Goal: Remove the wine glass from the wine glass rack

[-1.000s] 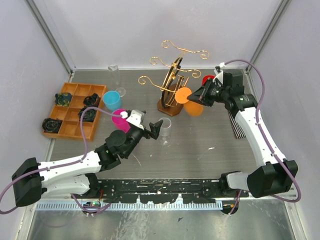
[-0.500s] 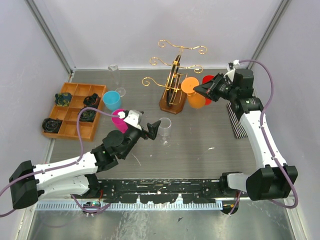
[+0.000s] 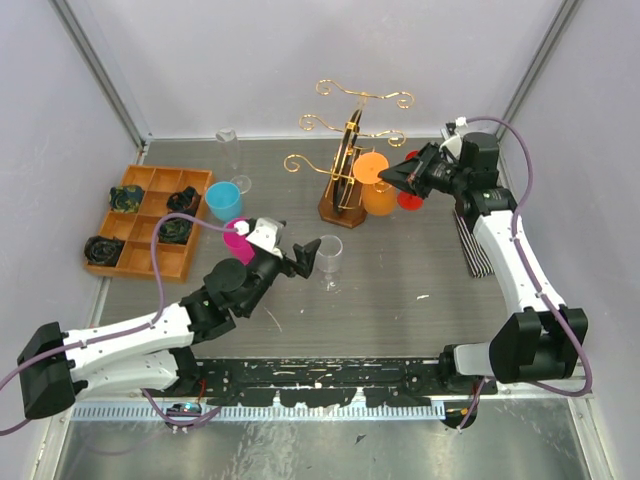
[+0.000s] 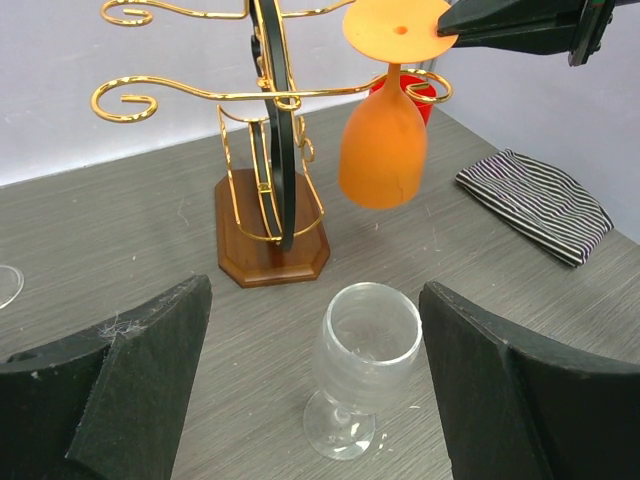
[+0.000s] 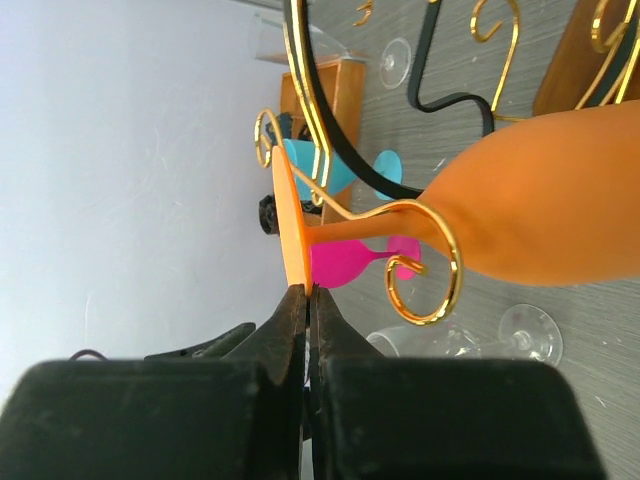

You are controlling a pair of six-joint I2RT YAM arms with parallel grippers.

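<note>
My right gripper is at the rack, holding the upside-down orange glass by its base, so next it will pull back, turn over, go down and let go of the glass on the tabletop (image 3: pixel 446 264) beside the striped cloth.
An orange wine glass (image 3: pixel 376 193) hangs bowl down from a curled arm of the gold wine glass rack (image 3: pixel 343 165), which stands on its brown base (image 3: pixel 336 213). My right gripper (image 3: pixel 388 174) is shut on the rim of the glass's flat foot (image 5: pixel 288 215), beside the gold curl (image 5: pixel 432 262). The left wrist view shows the orange glass (image 4: pixel 382 150) still under the rack arm (image 4: pixel 270 97). My left gripper (image 4: pixel 315 292) is open, its fingers on either side of a clear wine glass (image 4: pixel 364 362) that stands upright on the table (image 3: pixel 329 256).
A wooden tray (image 3: pixel 150 215) with dark items lies at the left. A blue cup (image 3: pixel 222 200), a pink glass (image 3: pixel 238 241) and a clear glass (image 3: pixel 232 152) are nearby. A red wine glass (image 3: pixel 410 199) sits behind the orange glass. A striped cloth (image 3: pixel 471 245) lies at the right.
The rack leaned a second ago and now stands upright. My right gripper with the orange glass's foot has risen and shifted slightly right. The left arm has barely moved.
</note>
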